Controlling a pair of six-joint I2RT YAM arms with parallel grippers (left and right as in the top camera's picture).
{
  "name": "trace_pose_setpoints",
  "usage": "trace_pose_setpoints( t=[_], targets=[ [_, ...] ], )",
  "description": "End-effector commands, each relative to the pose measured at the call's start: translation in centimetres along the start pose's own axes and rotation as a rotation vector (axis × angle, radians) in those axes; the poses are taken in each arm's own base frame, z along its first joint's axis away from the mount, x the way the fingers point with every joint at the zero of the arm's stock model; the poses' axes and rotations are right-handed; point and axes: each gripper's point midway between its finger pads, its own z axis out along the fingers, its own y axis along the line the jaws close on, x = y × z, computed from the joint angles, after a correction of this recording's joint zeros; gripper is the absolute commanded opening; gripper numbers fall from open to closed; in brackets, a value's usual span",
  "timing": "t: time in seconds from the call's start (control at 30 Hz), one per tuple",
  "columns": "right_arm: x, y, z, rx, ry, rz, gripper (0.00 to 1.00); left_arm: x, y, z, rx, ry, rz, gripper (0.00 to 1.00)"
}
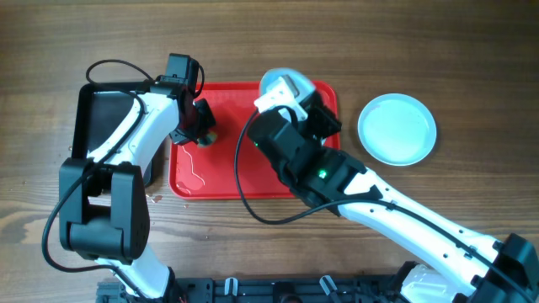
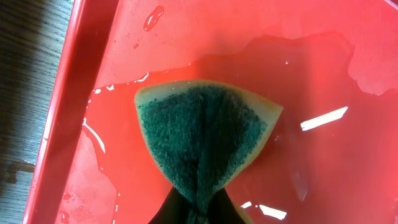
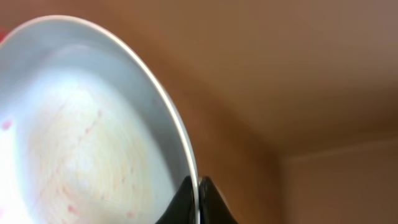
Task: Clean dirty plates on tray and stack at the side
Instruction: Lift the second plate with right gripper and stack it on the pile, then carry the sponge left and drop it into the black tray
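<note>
My right gripper swings to the right in the overhead view and lowers onto the mint-blue plate [image 1: 397,128] to release next, because that plate lies beside the tray.
The red tray [image 1: 189,181] lies in the middle of the table with water pooled in it [image 2: 348,93]. My left gripper [image 1: 200,126] is shut on a yellow sponge with a green scrub face [image 2: 205,140], held low over the tray's wet floor near its left rim. My right gripper [image 3: 198,198] is shut on the rim of a white plate [image 3: 81,130] with faint red streaks, held tilted up over the tray's far right part [image 1: 282,84]. A pale mint-blue plate [image 1: 397,128] lies flat on the table right of the tray. A third plate is not in view.
A black tray [image 1: 93,109] sits left of the red tray, partly under my left arm. My right arm crosses the tray's right half. Bare wooden table [image 1: 472,50] surrounds everything.
</note>
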Motion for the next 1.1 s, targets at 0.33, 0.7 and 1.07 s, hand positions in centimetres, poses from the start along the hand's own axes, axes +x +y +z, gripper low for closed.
trace_pose_setpoints(
  t=[0.33, 0.7, 1.07],
  targets=[
    [7.0, 4.1, 3.0, -0.784, 0.500, 0.893, 0.04, -0.2, 0.3, -0.4, -0.011, -0.016, -0.019, 0.04],
    [23.2, -10.4, 9.5, -0.310, 0.720, 1.250, 0.04, -0.4, 0.3, -0.4, -0.008, -0.021, -0.016, 0.04],
    [32.5, -6.4, 10.8, -0.176, 0.854, 1.330, 0.04, -0.4, 0.2, -0.4, -0.007, -0.021, -0.016, 0.04]
  ],
)
